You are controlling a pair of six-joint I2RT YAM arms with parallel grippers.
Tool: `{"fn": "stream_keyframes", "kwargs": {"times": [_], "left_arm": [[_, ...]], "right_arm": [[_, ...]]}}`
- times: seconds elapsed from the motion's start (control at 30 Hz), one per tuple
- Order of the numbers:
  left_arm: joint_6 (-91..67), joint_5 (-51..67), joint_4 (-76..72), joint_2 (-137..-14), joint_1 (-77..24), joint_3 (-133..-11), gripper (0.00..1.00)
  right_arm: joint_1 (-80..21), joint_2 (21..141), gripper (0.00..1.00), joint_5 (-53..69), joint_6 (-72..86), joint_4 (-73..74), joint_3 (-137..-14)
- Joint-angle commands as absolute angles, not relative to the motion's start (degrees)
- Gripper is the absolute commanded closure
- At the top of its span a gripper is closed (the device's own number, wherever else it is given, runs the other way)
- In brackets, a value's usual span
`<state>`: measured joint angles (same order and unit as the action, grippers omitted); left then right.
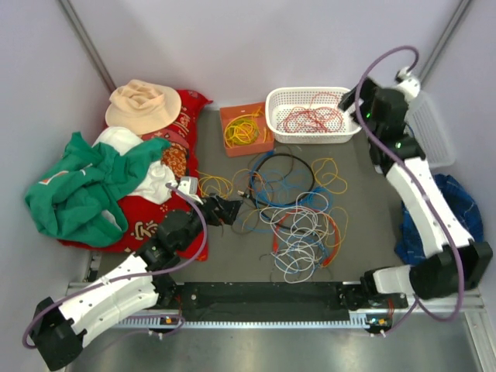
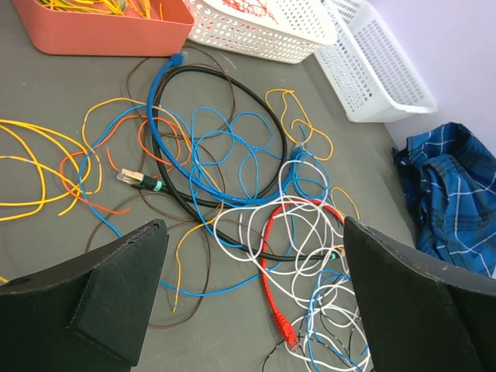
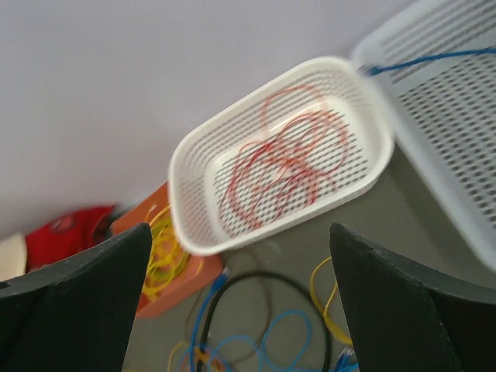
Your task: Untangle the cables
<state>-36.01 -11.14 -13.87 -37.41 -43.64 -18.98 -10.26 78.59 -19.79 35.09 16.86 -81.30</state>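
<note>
The curves of the thin blue wire inside the black loop [image 1: 283,159] lie over empty table. My right gripper will move down and back to the wire there next.
The cables [image 1: 298,217] lie tangled on the grey table: blue, white, red, yellow and brown wires and a black loop [image 1: 283,159]. My left gripper [image 1: 225,209] is open and empty, low at the tangle's left edge. In the left wrist view its gripper [image 2: 254,232] frames white loops and a red cable with a plug [image 2: 283,310]; the black loop [image 2: 232,85] lies beyond. My right gripper [image 1: 349,99] is open and empty, raised at the right end of the white basket [image 1: 310,136], which holds red wires [image 1: 310,118]. They also show in the right wrist view [image 3: 283,167], beyond that gripper [image 3: 240,232].
An orange tray [image 1: 248,149] holds yellow wires. A second white basket [image 1: 430,132] stands at the back right, with a blue wire [image 3: 434,60] over it. A blue plaid cloth [image 1: 453,209] lies at the right. A pile of clothes, a red cushion [image 1: 139,225] and a hat [image 1: 143,105] fills the left.
</note>
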Motion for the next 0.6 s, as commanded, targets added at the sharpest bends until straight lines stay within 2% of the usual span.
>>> {"fn": "stream_keyframes", "kwargs": {"times": [0.0,0.23,0.37,0.57], "left_arm": [[-36.6,-13.6,-12.1,-37.2,-43.7,-22.7,0.01],[-37.4,-15.0,-7.5,-35.9,-43.6,-23.6,0.01],[-38.0,-16.2,-5.8,-35.6,-43.7,-23.4,0.01],[-40.1,-15.8,-4.5,-36.6,-43.7,-23.4,0.02]], "right_arm": [[-20.1,69.8,0.05,-15.0,34.0,10.0,-68.6],[-32.7,69.6,0.07,-12.0,31.0,13.2,-55.8],[-38.6,73.9,0.07,-10.5,27.7,13.4,-53.9],[-39.9,84.9,0.08,-12.8,25.1,11.3,-56.2]]}}
